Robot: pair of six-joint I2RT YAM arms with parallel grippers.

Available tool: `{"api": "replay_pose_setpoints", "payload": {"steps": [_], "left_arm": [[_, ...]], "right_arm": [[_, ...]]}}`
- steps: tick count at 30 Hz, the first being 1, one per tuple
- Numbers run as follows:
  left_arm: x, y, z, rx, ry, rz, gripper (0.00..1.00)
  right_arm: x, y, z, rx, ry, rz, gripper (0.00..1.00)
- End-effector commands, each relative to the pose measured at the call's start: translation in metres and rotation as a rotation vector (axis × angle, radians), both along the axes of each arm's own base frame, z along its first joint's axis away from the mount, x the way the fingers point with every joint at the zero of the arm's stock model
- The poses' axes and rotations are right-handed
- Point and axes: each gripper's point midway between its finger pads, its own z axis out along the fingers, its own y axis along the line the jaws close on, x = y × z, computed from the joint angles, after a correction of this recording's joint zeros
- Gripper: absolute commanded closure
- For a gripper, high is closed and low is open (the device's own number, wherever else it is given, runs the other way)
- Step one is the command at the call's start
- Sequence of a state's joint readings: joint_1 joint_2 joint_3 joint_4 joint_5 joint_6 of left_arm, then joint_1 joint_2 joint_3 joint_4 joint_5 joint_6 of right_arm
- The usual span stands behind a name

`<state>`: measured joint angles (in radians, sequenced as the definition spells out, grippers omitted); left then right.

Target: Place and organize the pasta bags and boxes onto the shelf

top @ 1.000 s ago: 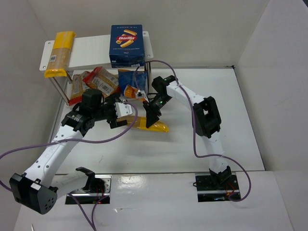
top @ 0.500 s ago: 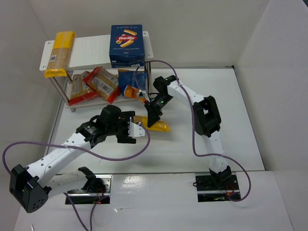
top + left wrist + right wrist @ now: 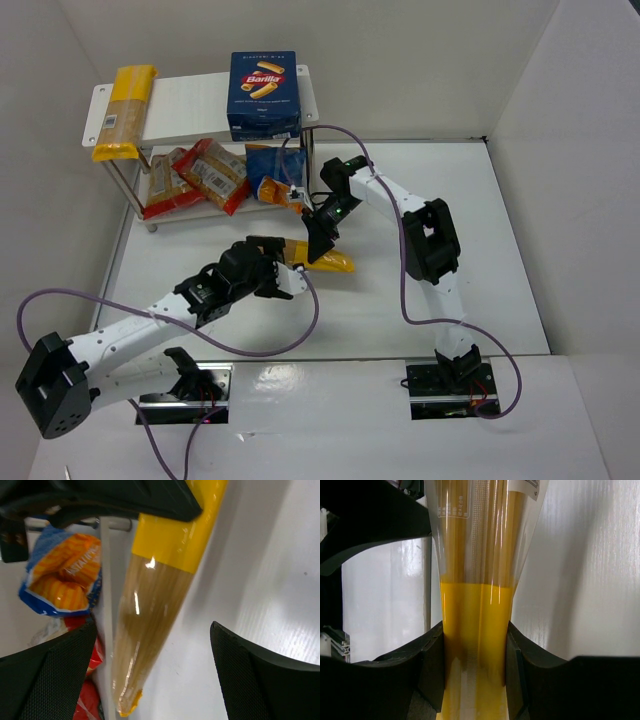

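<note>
My left gripper moves down and toward the right gripper next, onto the bag's tan part (image 3: 156,586) beside the yellow wrap, as its spread fingers still hover above.
A yellow spaghetti bag (image 3: 330,262) is held above the table in front of the shelf (image 3: 190,97). My right gripper (image 3: 321,242) is shut on its yellow end, pads pressed on both sides in the right wrist view (image 3: 476,635). My left gripper (image 3: 283,266) is open at the bag's other, tan end; in the left wrist view (image 3: 154,627) the bag (image 3: 150,610) runs between its spread fingers (image 3: 260,680) without touching. The Barilla box (image 3: 264,93) and another spaghetti bag (image 3: 124,112) are on the top board. Red-orange bags (image 3: 197,174) and a blue bag (image 3: 272,172) lie on the lower board.
White walls enclose the table on the left, back and right. The shelf's thin legs (image 3: 128,190) stand at the back left. A purple cable (image 3: 300,330) loops from my left arm over the table. The blue bag (image 3: 62,577) shows just beyond my left fingers.
My left arm has swung from the shelf's lower tier toward the right and near side, bringing its open gripper to the bag held above the table. The right gripper has stayed shut on the bag.
</note>
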<state>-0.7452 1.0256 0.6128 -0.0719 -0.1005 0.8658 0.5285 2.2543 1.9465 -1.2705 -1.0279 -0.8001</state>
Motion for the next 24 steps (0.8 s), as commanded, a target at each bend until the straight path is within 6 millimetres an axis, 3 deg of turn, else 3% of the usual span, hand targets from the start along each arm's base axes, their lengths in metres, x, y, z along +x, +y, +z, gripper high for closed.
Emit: {"api": "replay_pose_setpoints", "payload": {"steps": [1,6,9,14,24], "left_arm": [[0.011,-0.014,0.034,-0.075,-0.135,0.004,0.01],[0.012,-0.025,0.019,-0.02,-0.132,-0.014,0.01],[0.01,-0.033,0.023,-0.025,-0.121,-0.044,0.01],[0.006,-0.033,0.012,0.019,-0.078,-0.069,0.03],[0.009,-0.034,0.007,0.054,-0.076,-0.072,0.05]], "right_arm": [[0.005,0.008,0.059,0.169,0.038,-0.043,1.0],[0.0,0.01,0.057,0.161,0.053,-0.039,1.0],[-0.003,0.013,0.057,0.16,0.054,-0.03,1.0],[-0.007,0.015,0.059,0.157,0.043,-0.019,1.0],[-0.033,0.021,0.071,0.153,0.011,0.038,1.0]]}}
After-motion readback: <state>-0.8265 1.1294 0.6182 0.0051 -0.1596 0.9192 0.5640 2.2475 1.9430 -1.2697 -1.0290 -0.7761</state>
